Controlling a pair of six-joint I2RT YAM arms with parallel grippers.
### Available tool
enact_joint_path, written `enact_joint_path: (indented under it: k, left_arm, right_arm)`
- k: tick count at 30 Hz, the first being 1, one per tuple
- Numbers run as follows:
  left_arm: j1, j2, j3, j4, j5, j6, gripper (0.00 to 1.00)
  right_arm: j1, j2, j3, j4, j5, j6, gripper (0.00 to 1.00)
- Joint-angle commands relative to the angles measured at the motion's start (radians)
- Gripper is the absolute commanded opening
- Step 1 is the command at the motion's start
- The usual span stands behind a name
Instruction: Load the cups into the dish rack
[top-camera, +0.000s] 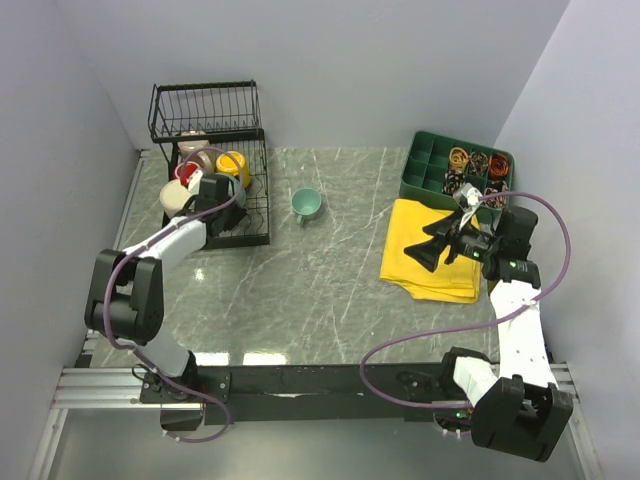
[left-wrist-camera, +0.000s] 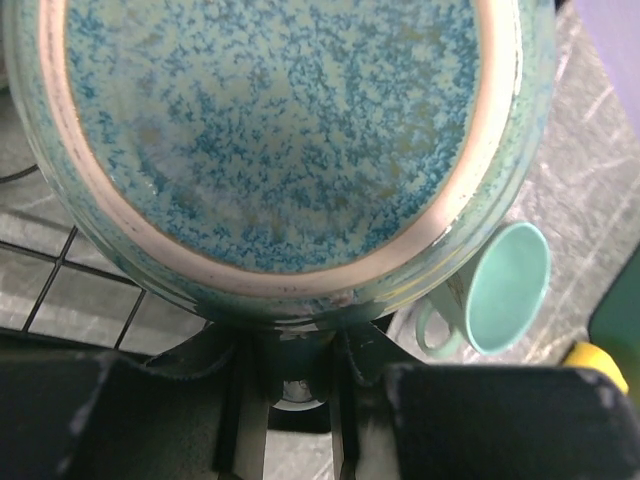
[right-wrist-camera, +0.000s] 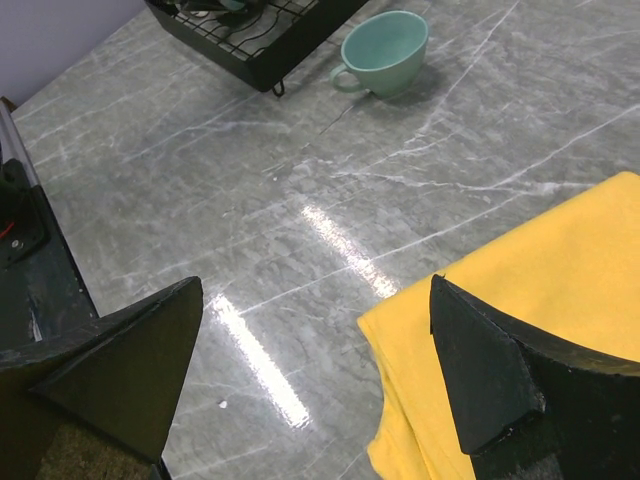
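Note:
Cups crowd the rack's other side, so my left gripper should go outward and down to the bare wires by the yellow cup and let go there.
A speckled teal cup (left-wrist-camera: 280, 120) fills the left wrist view, bottom towards the camera, with my left gripper (left-wrist-camera: 300, 345) shut on its handle side. It hangs over the black wire dish rack (top-camera: 205, 110), whose wires (left-wrist-camera: 50, 290) show below it. A cream cup (top-camera: 172, 198), a red cup (top-camera: 187, 172), a yellow cup (top-camera: 234, 162) and a beige one with a dark inside (top-camera: 206, 157) sit in the rack. A teal cup (top-camera: 306, 203) (left-wrist-camera: 505, 290) (right-wrist-camera: 385, 50) with a picture on its side stands on the table right of the rack. My right gripper (top-camera: 440, 245) (right-wrist-camera: 318, 290) hangs open and empty over the cloth's edge.
A folded yellow cloth (top-camera: 435, 250) (right-wrist-camera: 540, 300) lies on the right of the grey marble table (top-camera: 320, 290). Behind it stands a green compartment tray (top-camera: 425, 160) holding small rings. White walls close in the back and both sides.

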Motion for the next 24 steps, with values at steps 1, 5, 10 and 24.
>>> enact_joint_path:
  k: [1, 5, 10, 24]
  left_arm:
    - [0.003, 0.019, 0.096, 0.081, -0.087, 0.021, 0.01]
    - [0.003, 0.065, 0.132, 0.061, -0.106, 0.017, 0.01]
    - [0.003, 0.128, 0.171, 0.049, -0.112, 0.024, 0.01]
    - [0.003, 0.275, 0.319, 0.009, -0.060, 0.060, 0.01]
  right_arm:
    - [-0.017, -0.007, -0.001, 0.036, -0.023, 0.009, 1.00]
    - [-0.023, -0.004, -0.001, 0.036, -0.028, 0.011, 1.00]
    - [-0.029, -0.007, 0.001, 0.036, -0.028, 0.012, 1.00]
    - [-0.046, -0.006, 0.002, 0.032, -0.036, 0.011, 1.00]
